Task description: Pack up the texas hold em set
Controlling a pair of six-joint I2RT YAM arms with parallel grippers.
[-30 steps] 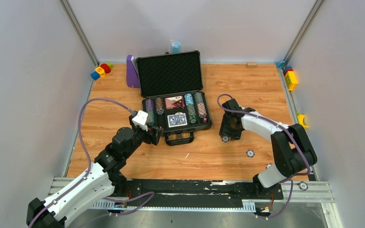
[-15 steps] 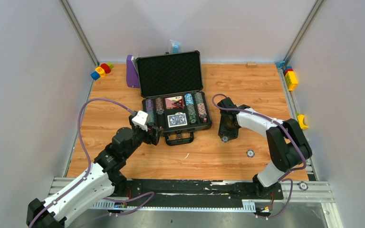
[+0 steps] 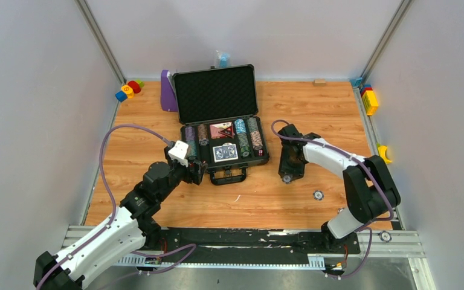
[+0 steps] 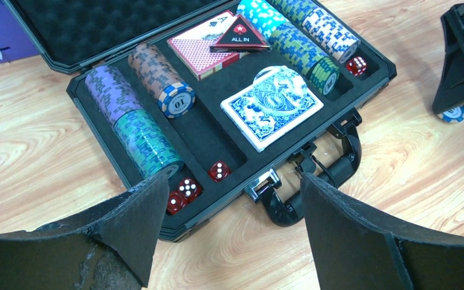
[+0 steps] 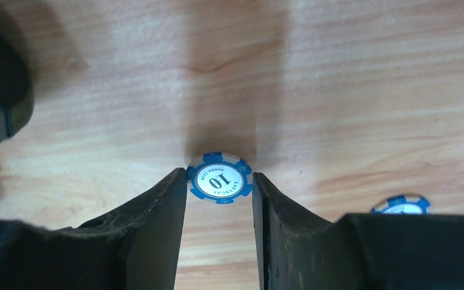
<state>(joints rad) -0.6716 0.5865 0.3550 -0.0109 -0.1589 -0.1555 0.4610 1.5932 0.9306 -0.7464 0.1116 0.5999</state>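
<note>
I should next lift my right gripper, cross left in the top view to the brown chip row's empty slot, and lower to release the chip.
The dark grey case (image 3: pixel 216 93) lies open mid-table, holding rows of striped chips (image 4: pixel 157 78), two card decks (image 4: pixel 272 106) and red dice (image 4: pixel 189 187). My left gripper (image 3: pixel 196 172) (image 4: pixel 234 178) hovers open over the case's front edge by the handle (image 4: pixel 338 166), holding nothing. To the right of the case, my right gripper (image 3: pixel 287 174) (image 5: pixel 219 184) points down at the table. Its fingertips grip both sides of a blue-and-white poker chip (image 5: pixel 219 178) marked 10, which is held just above the wood. Another blue chip (image 5: pixel 402 204) (image 3: pixel 318 195) lies loose nearby.
A purple stand (image 3: pixel 168 90) leans beside the lid's left edge. Coloured toy blocks (image 3: pixel 128 89) sit at the back left corner, and yellow ones (image 3: pixel 370 99) along the right wall. Grey walls close in three sides.
The right gripper's jaws have narrowed round the blue chip, and the arm has shifted a little to the left. The left arm has not moved.
</note>
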